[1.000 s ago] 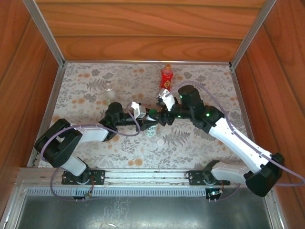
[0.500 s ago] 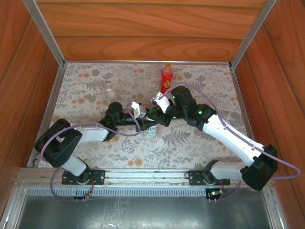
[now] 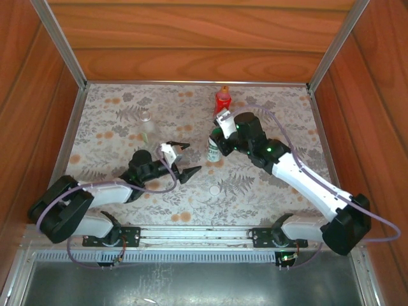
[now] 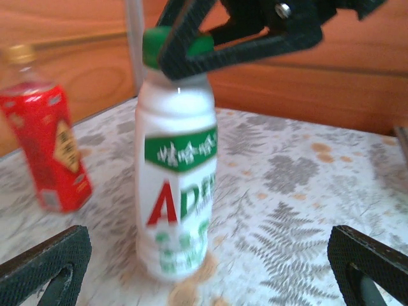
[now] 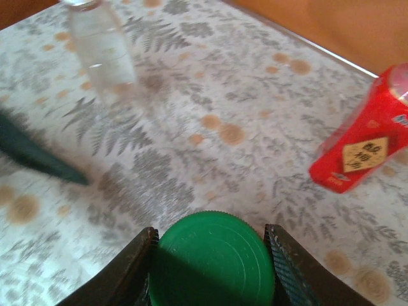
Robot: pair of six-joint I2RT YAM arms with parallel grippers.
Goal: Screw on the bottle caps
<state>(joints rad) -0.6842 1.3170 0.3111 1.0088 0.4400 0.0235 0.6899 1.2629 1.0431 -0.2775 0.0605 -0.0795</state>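
Note:
My right gripper will next carry the white bottle with the green cap (image 4: 153,46) on its neck outward to the open cloth beside the red bottle, and let go of the cap.
The white bottle (image 4: 175,191) with its printed label stands upright, the green cap (image 4: 153,46) on its neck. My right gripper (image 3: 217,141) is shut on that green cap (image 5: 213,261), one finger (image 5: 135,271) on each side. My left gripper (image 3: 184,160) is open and apart from the white bottle (image 3: 213,152), to its near left; its fingertips (image 4: 44,268) frame the bottle from a distance. The red bottle (image 3: 223,100) stands at the back with a golden-brown cap (image 3: 224,90) on top. The clear bottle (image 3: 146,125) stands uncapped at the back left. A white cap (image 3: 215,190) lies on the table.
The floral tablecloth (image 3: 268,185) covers the table, with wooden walls on three sides and a metal rail along the near edge. The red bottle (image 5: 363,143) is just behind the right gripper. The clear bottle (image 5: 102,48) is beyond the left gripper.
My left gripper has opened, let go of the white bottle and drawn back to the near left. My right gripper has closed on the green cap, and the bottle now stands farther back and right.

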